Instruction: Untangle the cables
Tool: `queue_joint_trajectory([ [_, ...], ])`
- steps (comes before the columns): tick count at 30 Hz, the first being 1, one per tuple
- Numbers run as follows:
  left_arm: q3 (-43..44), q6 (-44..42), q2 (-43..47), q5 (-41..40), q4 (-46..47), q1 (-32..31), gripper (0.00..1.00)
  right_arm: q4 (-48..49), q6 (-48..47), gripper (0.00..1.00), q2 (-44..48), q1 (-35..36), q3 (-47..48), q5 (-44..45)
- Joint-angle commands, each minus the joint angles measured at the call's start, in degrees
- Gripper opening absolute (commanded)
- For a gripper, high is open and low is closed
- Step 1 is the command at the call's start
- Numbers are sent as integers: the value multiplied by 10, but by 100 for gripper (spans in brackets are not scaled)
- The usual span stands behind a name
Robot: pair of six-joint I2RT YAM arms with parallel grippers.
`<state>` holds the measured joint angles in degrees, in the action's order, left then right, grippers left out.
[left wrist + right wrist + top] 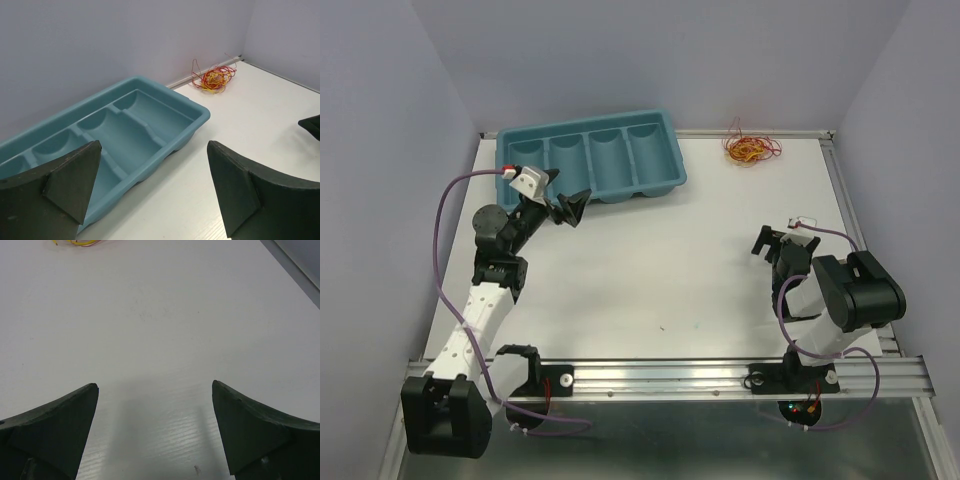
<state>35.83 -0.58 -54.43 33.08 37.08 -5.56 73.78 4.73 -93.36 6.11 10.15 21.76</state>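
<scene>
A yellow wire curves out there toward my right gripper, so my right gripper should next move outward over the bare table and close on the cables' near edge.
The cables are a small tangle of hair-thin red, yellow and orange wires at the table's far right, near the back wall. They also show in the left wrist view, and their edge shows at the top of the right wrist view. My left gripper is open and empty, just in front of the teal tray, far left of the cables. My right gripper is open and empty, low over bare table, well in front of the cables.
A teal tray with several compartments lies at the back left; it also shows in the left wrist view. Walls close the back and both sides. A metal rail runs along the near edge.
</scene>
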Motion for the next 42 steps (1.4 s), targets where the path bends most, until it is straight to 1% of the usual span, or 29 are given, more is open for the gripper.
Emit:
queue_joint_trajectory([
  [1,8,3,9,-3,34,-1,99,75,-3,100,5,2,10,1],
  [6,12,1,2,3,33,-1,99,75,-3,100,4,2,13,2],
  [7,11,1,1,9,33,-1,99,71,3,100,3,2,16,23],
  [9,14,1,-6,19,32,-1,99,62,6,100,9,0,15,25],
  [17,42,-1,-34,34,-1,-1,99,59,6,100,9,0,17,22],
  [20,48,-3,-36,37,-11,-1,99,48,1,100,24,0,17,6],
  [21,46,-5,-33,42,-10,-1,99,44,-9,100,40,0,21,10],
  [22,46,-6,-34,44,-10,-1,99,20,-8,100,74,6,38,31],
  [23,47,-6,-33,44,-11,-1,99,-139,-3,100,111,7,66,32],
  [24,48,-6,-34,43,-12,-1,99,-198,-8,100,143,7,124,33],
  [25,48,-6,-34,40,-12,-1,99,-248,8,100,176,7,149,27],
  [26,49,-5,-35,38,-12,-1,99,-333,26,100,206,7,179,29],
  [27,49,-4,-37,37,-12,-1,99,-367,39,100,208,7,206,26],
  [28,50,-3,-41,37,-12,-1,99,-393,53,100,200,7,264,14],
  [29,51,-5,-44,34,-13,-1,99,-450,62,100,167,7,293,7],
  [30,54,-3,-45,30,-16,-1,99,-481,72,100,144,7,324,7],
  [31,57,-4,-47,32,-22,-1,99,-517,84,100,118,6,400,3],
  [32,59,-6,-47,37,-24,-1,99,-583,85,100,61,7,433,0],
  [34,57,-10,-46,46,-25,-1,99,-614,91,100,15,7,503,-21],
  [35,57,-11,-47,50,-25,-1,99,-623,94,100,-20,6,521,-29],
  [37,58,-12,-52,51,-25,-2,99,-627,107,99,-56,5,553,-42],
  [39,62,-14,-59,53,-29,-2,99,-638,133,97,-97,3,615,-72],
  [41,65,-15,-62,55,-32,-2,99,-659,160,96,-163,2,666,-70],
  [42,66,-15,-64,55,-33,-2,99,-662,168,96,-183,2,710,-69],
])
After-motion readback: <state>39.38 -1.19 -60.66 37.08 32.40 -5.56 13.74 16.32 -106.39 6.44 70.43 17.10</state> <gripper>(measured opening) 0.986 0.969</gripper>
